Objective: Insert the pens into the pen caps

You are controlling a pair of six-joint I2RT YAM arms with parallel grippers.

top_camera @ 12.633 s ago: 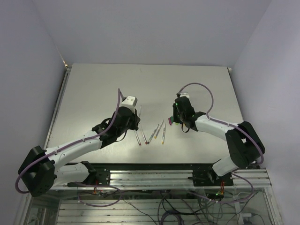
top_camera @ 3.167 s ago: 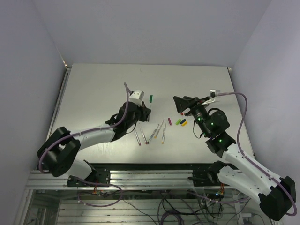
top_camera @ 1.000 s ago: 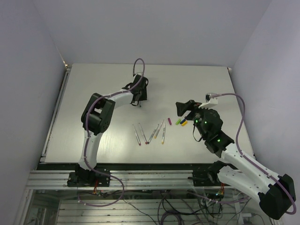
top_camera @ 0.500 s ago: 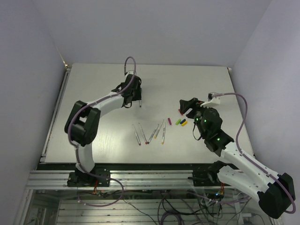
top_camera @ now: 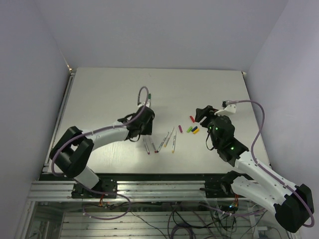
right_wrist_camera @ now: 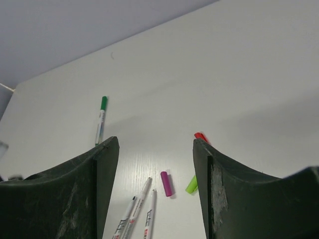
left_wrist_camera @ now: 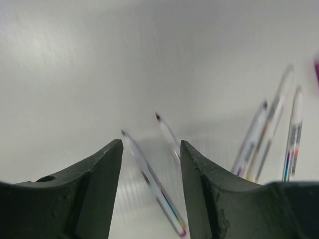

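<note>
I will next lower the fingers of my left gripper back around the pen body's middle [top_camera: 146, 146] [left_wrist_camera: 158, 191], clear of the second pen.
Several whitish pens lie fanned on the table: two at the left [top_camera: 149, 144] and three to their right [top_camera: 169, 139]. My left gripper [top_camera: 141, 128] hovers open just behind the left pair. In the left wrist view one pen [left_wrist_camera: 152, 184] lies between the open fingers and a second pen [left_wrist_camera: 168, 134] lies just beyond it. A pen wearing a green cap [top_camera: 148, 100] lies farther back. The magenta cap [top_camera: 180, 128], red cap [top_camera: 192, 118], light-green cap [top_camera: 189, 129] and yellow cap [top_camera: 195, 131] lie loose. My right gripper [top_camera: 201, 112] hangs open and empty above the red cap [right_wrist_camera: 200, 136].
The table's near edge [top_camera: 149, 173] runs just in front of the pens, with the arm bases below it. Purple walls enclose the back and both sides. The right arm's cable [top_camera: 251, 107] loops over the right half of the table.
My left gripper has drawn back from the far middle of the table to the left pens, leaving the green-capped pen lying there. The right gripper has shifted slightly right.
</note>
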